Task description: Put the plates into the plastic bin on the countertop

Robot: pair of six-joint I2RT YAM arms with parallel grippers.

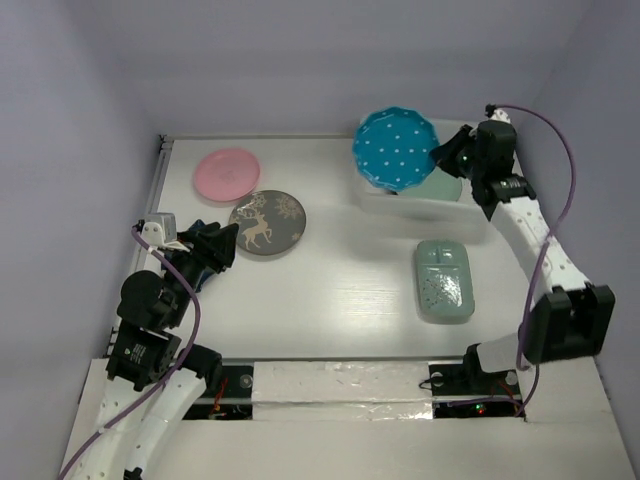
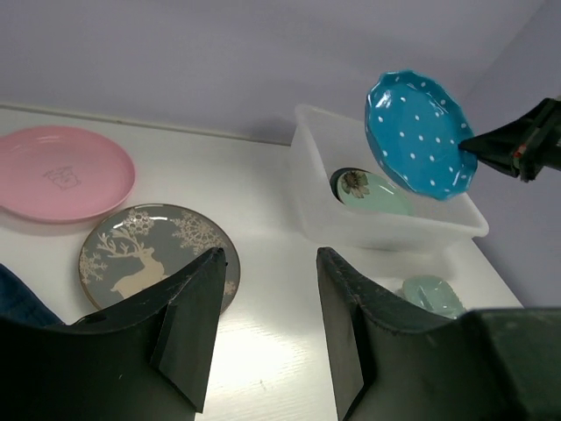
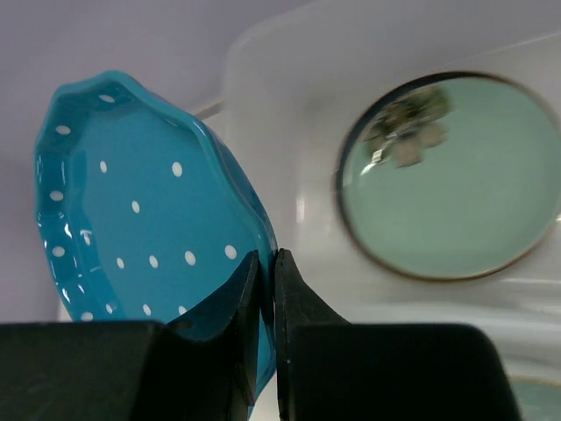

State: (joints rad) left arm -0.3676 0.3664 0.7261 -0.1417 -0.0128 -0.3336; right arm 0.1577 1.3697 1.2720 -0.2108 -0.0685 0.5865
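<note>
The blue plate is still hanging above the plastic bin, so I should lower it with my right gripper onto the pale green flowered plate (image 1: pixel 435 186) (image 3: pixel 453 177) in the bin.
My right gripper (image 1: pixel 443 158) (image 3: pixel 266 263) is shut on the rim of the blue scalloped white-dotted plate (image 1: pixel 394 149) (image 3: pixel 140 202) (image 2: pixel 419 133), holding it tilted above the plastic bin (image 1: pixel 425 208) (image 2: pixel 386 230) (image 3: pixel 289 96). Inside the bin lies a pale green flowered plate (image 3: pixel 451 175) (image 2: pixel 370 191). On the countertop (image 1: pixel 340 290) rest a pink round plate (image 1: pixel 227 174) (image 2: pixel 61 171), a dark grey plate with a gold deer (image 1: pixel 266 223) (image 2: pixel 145 250) and a pale green rectangular plate (image 1: pixel 444 280) (image 2: pixel 429 294). My left gripper (image 1: pixel 222 240) (image 2: pixel 267 263) is open and holds nothing, just left of the deer plate.
A metal strip (image 1: pixel 158 190) runs along the countertop's left edge. Pale walls close in the back and both sides. Purple cables trail along both arms.
</note>
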